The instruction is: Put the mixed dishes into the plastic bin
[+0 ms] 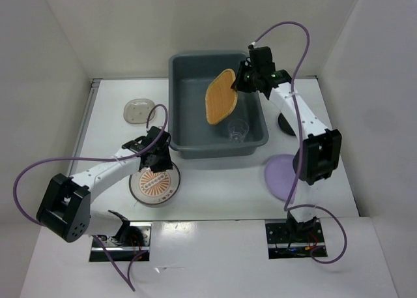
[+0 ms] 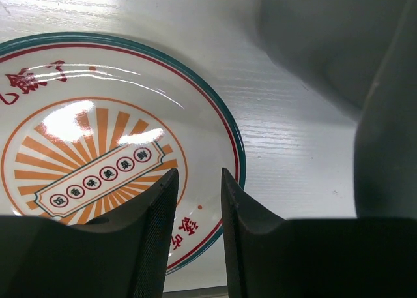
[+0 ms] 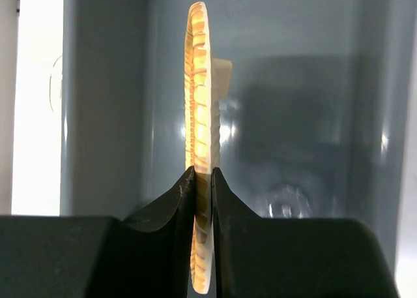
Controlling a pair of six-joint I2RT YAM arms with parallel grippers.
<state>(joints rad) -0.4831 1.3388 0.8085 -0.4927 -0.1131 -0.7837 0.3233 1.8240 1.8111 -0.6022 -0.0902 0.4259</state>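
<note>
The bin's bottom is bare beside the cup. I should lower my right gripper left in the top view into the bin (image 1: 195, 148) next, then tilt the tray (image 1: 221, 97) flatter.
My right gripper (image 1: 242, 83) is shut on the edge of the oval woven bamboo tray (image 1: 221, 97) and holds it on edge, above the inside of the grey-blue plastic bin (image 1: 195, 148). In the right wrist view the tray (image 3: 199, 83) stands between the fingers, with the bin wall (image 3: 306, 83) behind. A clear glass cup (image 1: 237, 130) stands in the bin. My left gripper (image 1: 158, 161) is open, low over the rim of the orange sunburst plate (image 2: 85, 154), with nothing between its jaws. The lilac plate (image 1: 281, 174) lies right of the bin, partly behind my right arm.
A small beige dish (image 1: 139, 110) lies on the table left of the bin. A dark round thing (image 1: 287, 123), perhaps the small black dish, shows right of the bin behind my right arm. The bin's outer wall (image 2: 326, 44) is close beside my left gripper. White walls enclose the table.
</note>
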